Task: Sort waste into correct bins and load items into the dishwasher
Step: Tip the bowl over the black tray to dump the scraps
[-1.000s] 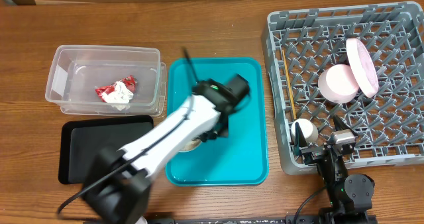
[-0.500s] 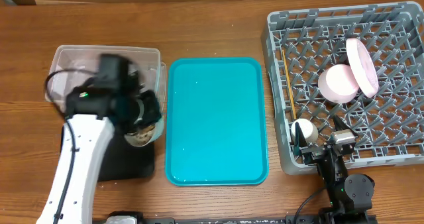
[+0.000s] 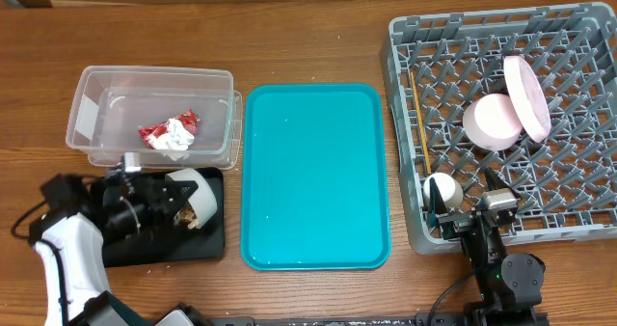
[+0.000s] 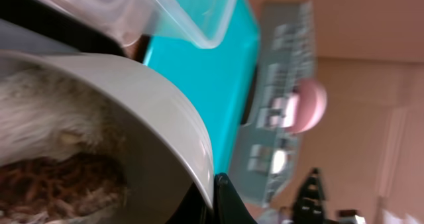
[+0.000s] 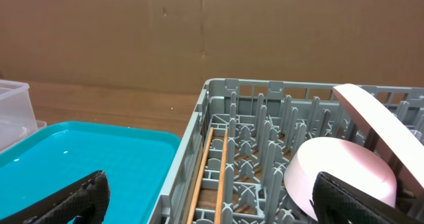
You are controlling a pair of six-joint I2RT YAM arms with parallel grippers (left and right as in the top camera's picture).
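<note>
The rack (image 3: 405,123) has empty slots beside the pink bowl. My left gripper will dump the scraps, cross over the teal tray and release the white bowl's rim down there.
My left gripper (image 3: 170,201) is shut on the rim of the white bowl (image 3: 194,193), which lies tipped on its side over the flat black tray (image 3: 209,241). In the left wrist view the bowl (image 4: 142,111) holds brown food scraps with rice (image 4: 56,184), and my gripper (image 4: 213,199) pinches its rim. The clear tub (image 3: 101,109) holds the white tissue (image 3: 174,138) and the red wrapper (image 3: 151,133). The grey dish rack (image 3: 405,123) holds the pink plate (image 3: 528,96), the pink bowl (image 3: 492,122) and the chopsticks (image 3: 420,123). My right gripper (image 3: 469,210) is open and empty at the rack's front edge.
The large teal tray (image 3: 313,176) lies between the black tray and the rack. The right wrist view shows the rack wall (image 5: 199,124), chopsticks (image 5: 211,171), pink bowl (image 5: 338,177) and plate (image 5: 374,121) ahead of my open right gripper (image 5: 218,207).
My left arm carried the white bowl from the teal tray leftward, past the clear tub, up over the black tray, and tipped it on its side. The right arm has not moved.
</note>
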